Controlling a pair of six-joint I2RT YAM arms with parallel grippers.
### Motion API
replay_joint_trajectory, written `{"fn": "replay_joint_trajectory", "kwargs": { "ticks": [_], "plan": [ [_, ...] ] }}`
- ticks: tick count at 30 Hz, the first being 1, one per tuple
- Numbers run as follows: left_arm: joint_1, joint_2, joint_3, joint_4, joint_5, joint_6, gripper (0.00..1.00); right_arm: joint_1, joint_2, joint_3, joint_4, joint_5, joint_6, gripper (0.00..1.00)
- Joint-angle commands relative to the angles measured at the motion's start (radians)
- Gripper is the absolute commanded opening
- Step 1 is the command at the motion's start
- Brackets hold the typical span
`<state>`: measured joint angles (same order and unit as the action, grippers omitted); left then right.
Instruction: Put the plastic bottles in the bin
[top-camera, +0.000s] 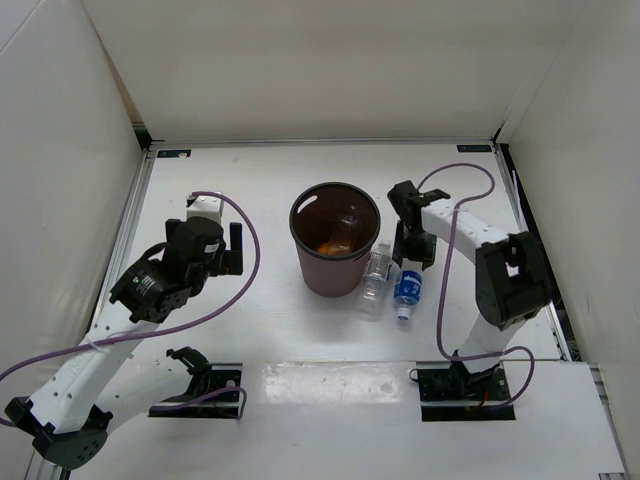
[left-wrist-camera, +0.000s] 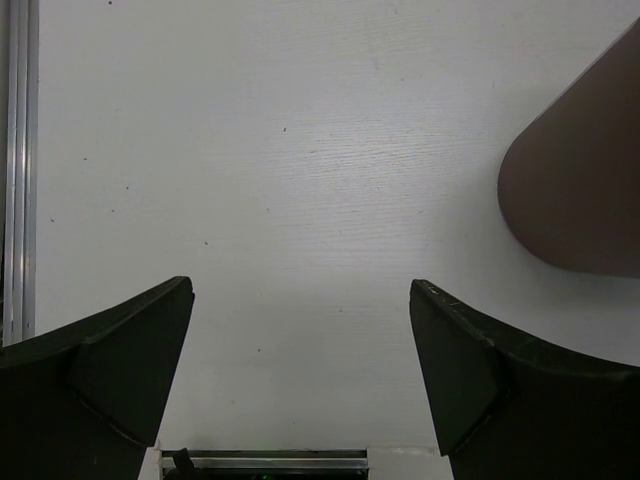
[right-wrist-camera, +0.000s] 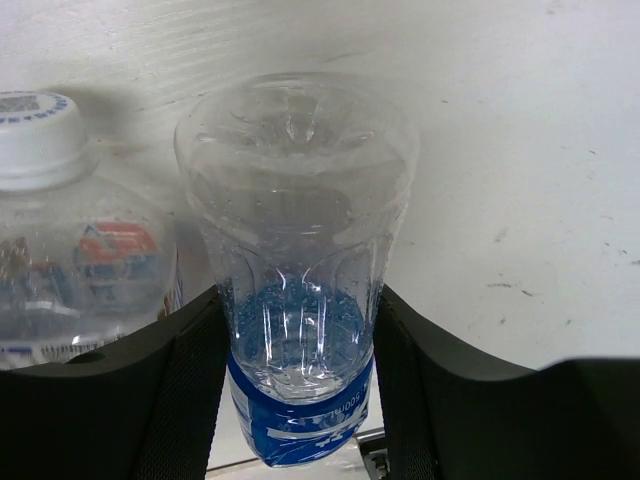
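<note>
My right gripper lifts next past the bin's tall side to its opening (top-camera: 335, 222), on the gripper's left in the top view, and releases the blue-label bottle.
The maroon bin (top-camera: 325, 272) stands mid-table, with the orange bottle (top-camera: 333, 243) lying inside it. Right of the bin lie two bottles side by side on the table: a clear one with a white cap (top-camera: 374, 282) and the blue-label bottle (top-camera: 406, 289). My right gripper (top-camera: 413, 252) reaches down over the far end of the blue-label bottle. In the right wrist view both fingers press the sides of that bottle (right-wrist-camera: 295, 200), and my right gripper (right-wrist-camera: 300, 300) is shut on it. The white-capped bottle (right-wrist-camera: 60, 240) lies just to its left. My left gripper (top-camera: 232, 250) is open and empty, left of the bin.
In the left wrist view my left gripper (left-wrist-camera: 300, 290) hangs over bare white table, with the bin's wall (left-wrist-camera: 585, 190) at the right edge. White walls enclose the table on three sides. Purple cables loop from both arms.
</note>
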<state>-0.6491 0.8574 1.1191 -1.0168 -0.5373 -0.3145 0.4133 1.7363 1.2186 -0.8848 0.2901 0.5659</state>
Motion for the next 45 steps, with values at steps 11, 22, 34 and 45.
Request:
{"fn": "replay_joint_trajectory", "kwargs": {
  "ticks": [11,22,34,45],
  "plan": [
    [0.005,-0.011,0.001,0.007,0.005,0.0,1.0,0.1,-0.469,0.222,-0.206,0.231,0.04,0.17],
    [0.005,-0.009,-0.001,0.003,0.002,0.002,1.0,0.271,-0.396,0.754,-0.244,0.425,-0.082,0.17],
    [0.003,0.0,-0.002,0.006,0.0,0.003,1.0,0.504,-0.259,0.775,0.125,0.498,-0.273,0.19],
    [0.005,0.008,0.001,0.003,-0.006,0.002,1.0,0.625,-0.152,0.711,0.268,0.553,-0.281,0.2]
  ]
}}
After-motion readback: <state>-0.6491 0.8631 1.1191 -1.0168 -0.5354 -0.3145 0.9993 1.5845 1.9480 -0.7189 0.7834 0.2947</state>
